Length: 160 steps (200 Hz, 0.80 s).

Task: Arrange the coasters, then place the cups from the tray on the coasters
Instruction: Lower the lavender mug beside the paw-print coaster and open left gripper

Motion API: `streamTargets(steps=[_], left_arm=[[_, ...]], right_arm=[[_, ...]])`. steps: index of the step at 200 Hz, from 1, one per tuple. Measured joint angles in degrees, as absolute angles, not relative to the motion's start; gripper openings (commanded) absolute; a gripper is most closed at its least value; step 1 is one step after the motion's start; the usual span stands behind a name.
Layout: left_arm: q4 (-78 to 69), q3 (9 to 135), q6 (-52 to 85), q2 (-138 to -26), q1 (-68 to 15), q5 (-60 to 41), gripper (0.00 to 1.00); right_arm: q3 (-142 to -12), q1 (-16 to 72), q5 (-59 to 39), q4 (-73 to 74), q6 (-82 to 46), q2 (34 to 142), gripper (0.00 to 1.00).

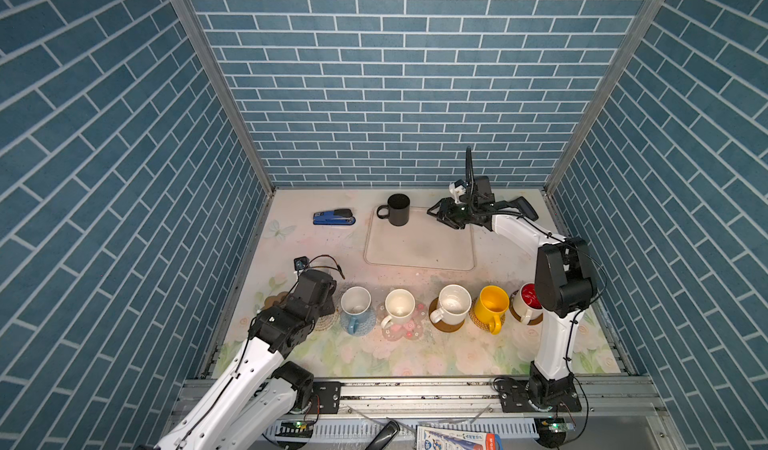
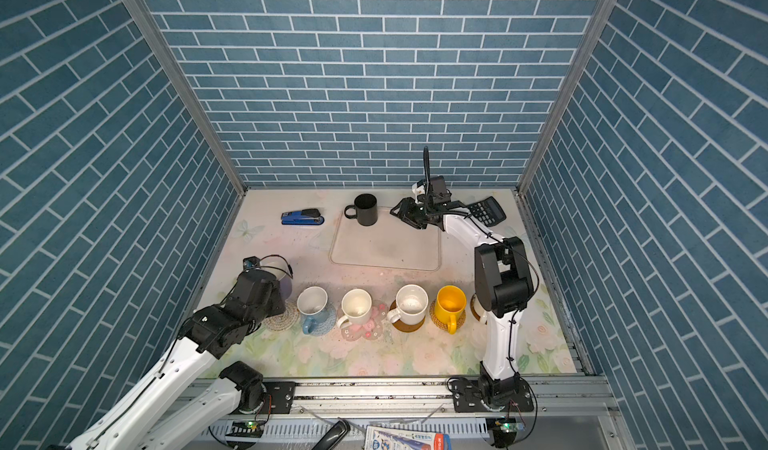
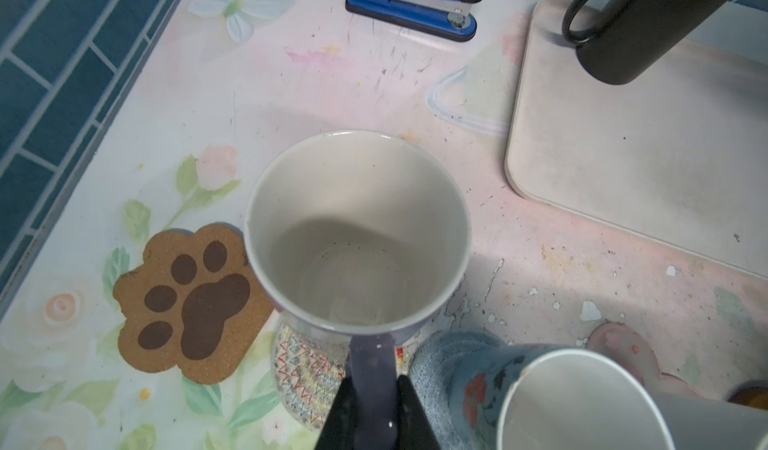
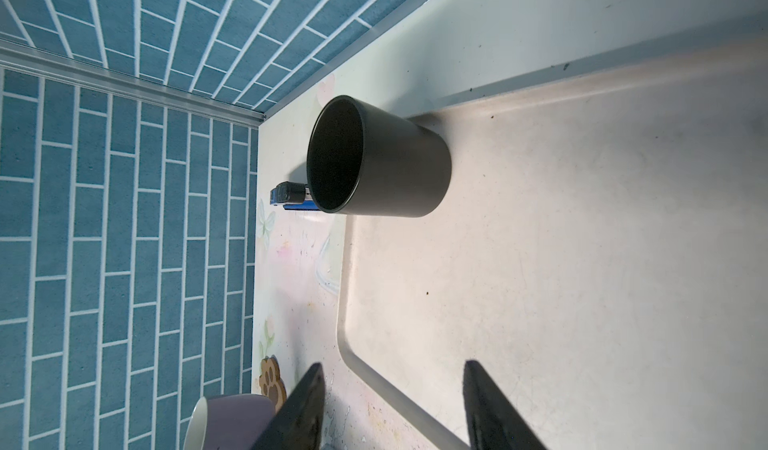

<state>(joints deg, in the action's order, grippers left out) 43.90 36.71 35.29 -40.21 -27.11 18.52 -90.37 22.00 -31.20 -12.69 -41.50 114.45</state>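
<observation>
My left gripper draws back and lowers the cup onto the woven coaster (image 2: 281, 318) (image 3: 307, 377) next, then releases it. The weave lies below my gripper, back from the cup.
My left gripper (image 3: 372, 410) is shut on the handle of the lavender cup (image 3: 357, 235). That cup is upright over a woven coaster (image 3: 307, 377), next to the paw-shaped coaster (image 3: 187, 302); whether it rests on the weave I cannot tell. My right gripper (image 4: 394, 364) is open and empty above the tray (image 1: 419, 248). It points at the black cup (image 1: 397, 210), which stands on the tray's far edge. Along the front, the light blue (image 1: 355, 307), two white (image 1: 399, 306) (image 1: 453, 302), yellow (image 1: 492, 304) and red-lined (image 1: 528, 300) cups sit on coasters.
A blue stapler (image 1: 333, 217) lies at the back left of the table. A black calculator (image 2: 486, 211) lies at the back right, behind my right arm. Tiled walls close the table on three sides.
</observation>
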Motion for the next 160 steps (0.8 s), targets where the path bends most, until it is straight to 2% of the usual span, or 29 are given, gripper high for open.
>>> streamTargets(steps=[48, 160], left_arm=[[46.89, 32.27, 38.30, -33.67, -27.46, 17.61, 0.00], [46.74, 27.94, 42.35, -31.68, -30.22, 18.76, 0.00]], right_arm=[[-90.37, 22.52, -30.37, -12.95, -41.50, 114.56, 0.54], [-90.39, 23.38, -29.76, -13.32, -41.50, 115.72, 0.54]])
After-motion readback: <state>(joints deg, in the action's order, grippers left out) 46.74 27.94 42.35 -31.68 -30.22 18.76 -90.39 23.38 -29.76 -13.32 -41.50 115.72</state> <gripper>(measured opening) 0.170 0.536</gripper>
